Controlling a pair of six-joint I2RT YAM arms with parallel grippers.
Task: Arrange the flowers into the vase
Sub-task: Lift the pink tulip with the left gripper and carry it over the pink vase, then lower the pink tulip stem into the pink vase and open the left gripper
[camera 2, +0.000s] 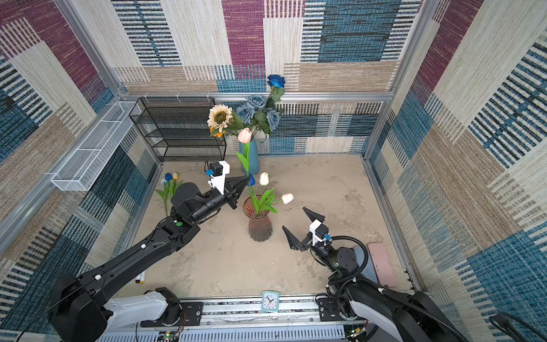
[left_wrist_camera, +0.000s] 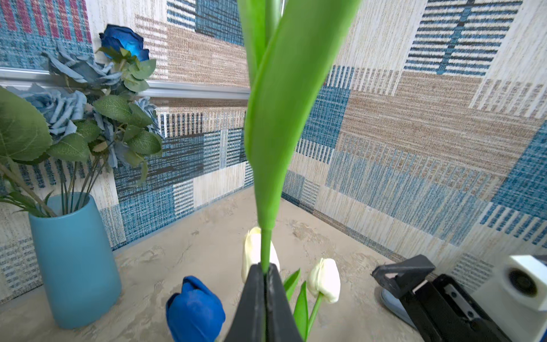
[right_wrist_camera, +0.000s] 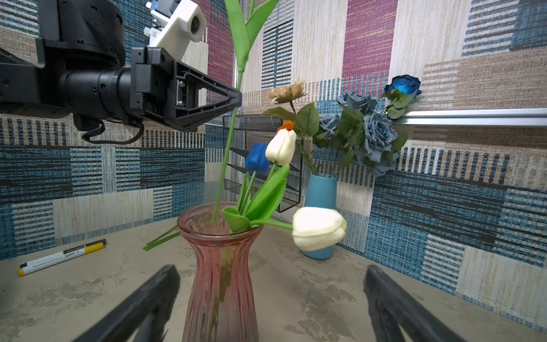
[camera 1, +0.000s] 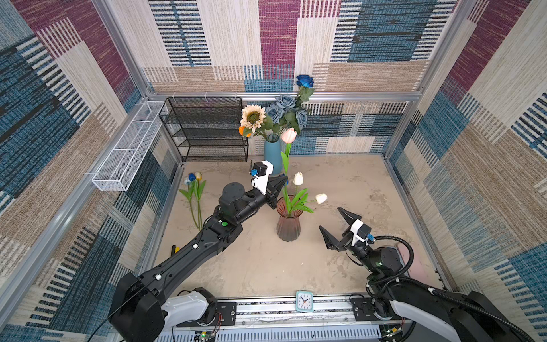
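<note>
I will next lower my left gripper toward the pink glass vase's opening (camera 1: 288, 207) and let go of the pink tulip's green stem, because that opening is below the gripper, around the stem.
My left gripper (camera 1: 285, 179) (left_wrist_camera: 265, 268) is shut on the green stem (left_wrist_camera: 265, 245) of a pink tulip (camera 1: 289, 135) and holds it upright over the pink glass vase (camera 1: 288, 225) (right_wrist_camera: 220, 266). The stem's lower end sits inside the vase mouth. Two white tulips (camera 1: 298, 178) (right_wrist_camera: 318, 228) and a blue tulip (left_wrist_camera: 195, 308) stand in that vase. To the vase's right, my right gripper (camera 1: 329, 217) (right_wrist_camera: 272, 271) is open and empty, pointing at it. More tulips (camera 1: 194, 177) lie on the table at the left.
A blue vase (camera 1: 273, 157) at the back holds a cream sunflower (camera 1: 253, 117), dusty-blue roses and a deep-blue rose. Left of it stands a black mesh rack (camera 1: 204, 127), with a white wire basket (camera 1: 127, 148) on the left wall. A clock (camera 1: 304, 301) stands at the front edge and a marker (right_wrist_camera: 62, 256) lies front left.
</note>
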